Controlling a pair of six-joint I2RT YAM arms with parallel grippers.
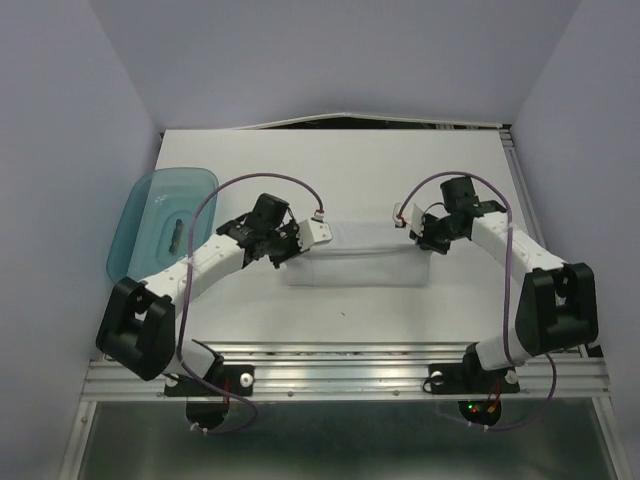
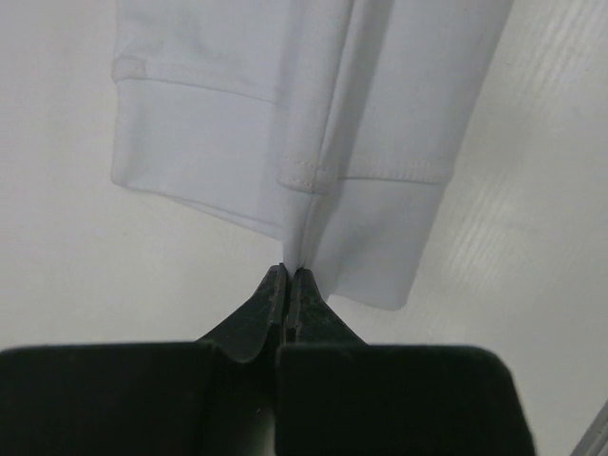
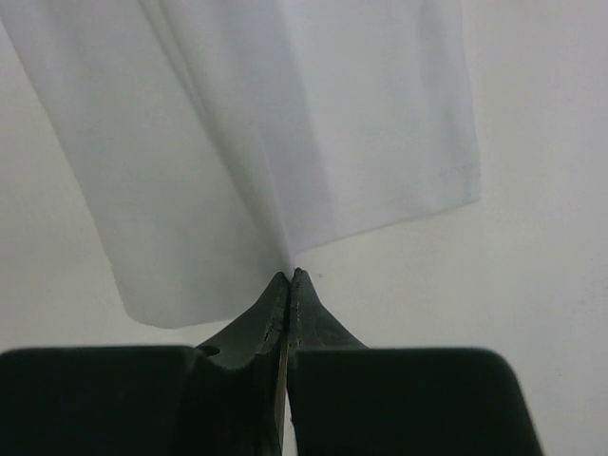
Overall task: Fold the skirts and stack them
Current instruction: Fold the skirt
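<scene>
The pinched fold will next move outward in my left gripper, raised above the skirt's far part. My left gripper will then lower over that part to release the skirt's end.
A white skirt lies stretched between my two grippers at the table's middle, its near part resting on the table. My left gripper is shut on the skirt's left end; in the left wrist view the black fingertips pinch a raised fold of the cloth by its hemmed band. My right gripper is shut on the right end; in the right wrist view its fingertips pinch the cloth's edge, which fans away from them. No other skirt shows.
A translucent teal tray sits at the table's left edge, beside the left arm. Walls close in the back and both sides. A metal rail runs along the near edge by the arm bases.
</scene>
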